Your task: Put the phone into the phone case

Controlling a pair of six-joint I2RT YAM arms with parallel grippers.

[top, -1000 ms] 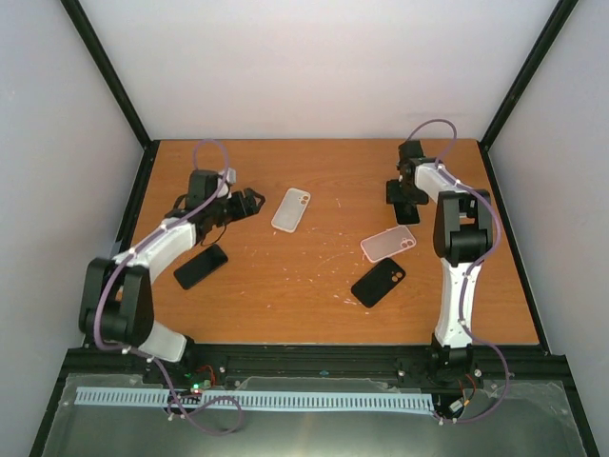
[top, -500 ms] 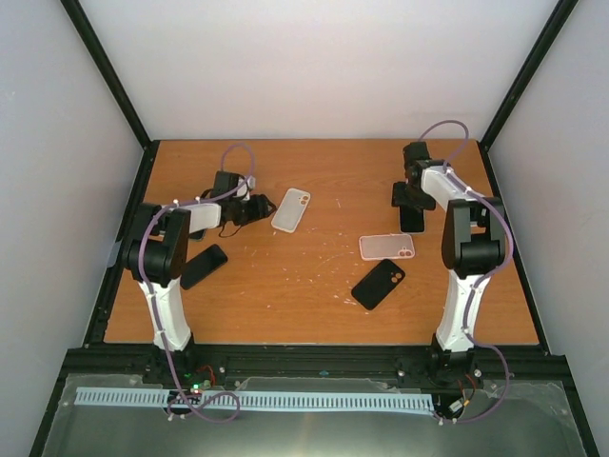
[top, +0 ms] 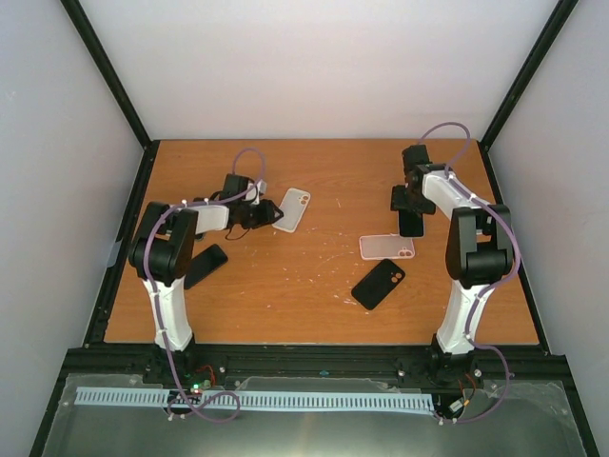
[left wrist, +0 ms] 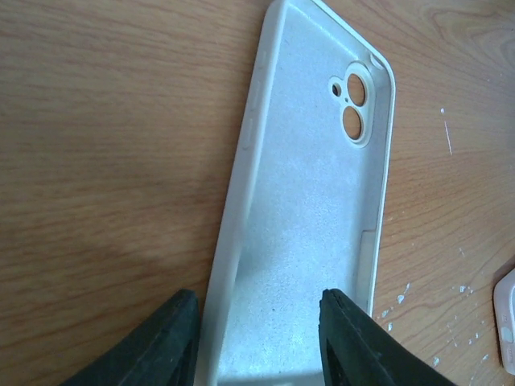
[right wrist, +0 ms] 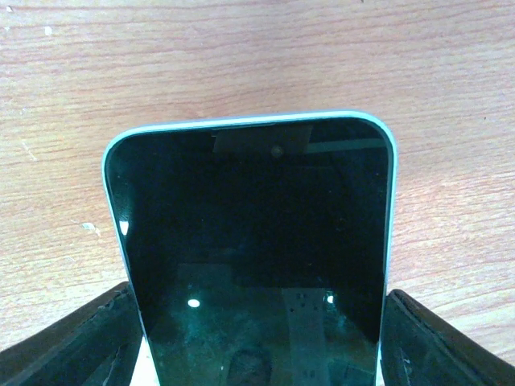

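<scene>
I should move my right gripper to the left in the top view, set the phone onto the phone case's open side and release, because the white phone case (top: 292,209) is empty.
A white phone case (top: 292,209) lies open side up on the table and fills the left wrist view (left wrist: 314,209). My left gripper (top: 267,212) (left wrist: 257,342) is open at its near end. One finger is outside the left rim and the other is over the inside. My right gripper (top: 409,202) (right wrist: 257,346) is shut on a black-screened phone (top: 411,223) (right wrist: 253,249) with a pale blue edge, held screen up by its long sides, low over the table.
A pink case (top: 387,248) lies just in front of the held phone. A black phone or case (top: 379,283) lies nearer the middle front. Another black one (top: 204,265) lies at the left by the left arm. Dark frame rails edge the table.
The left gripper has moved right to the white case's end. The right gripper and phone have shifted slightly toward the front. The pink case has turned from tilted to level.
</scene>
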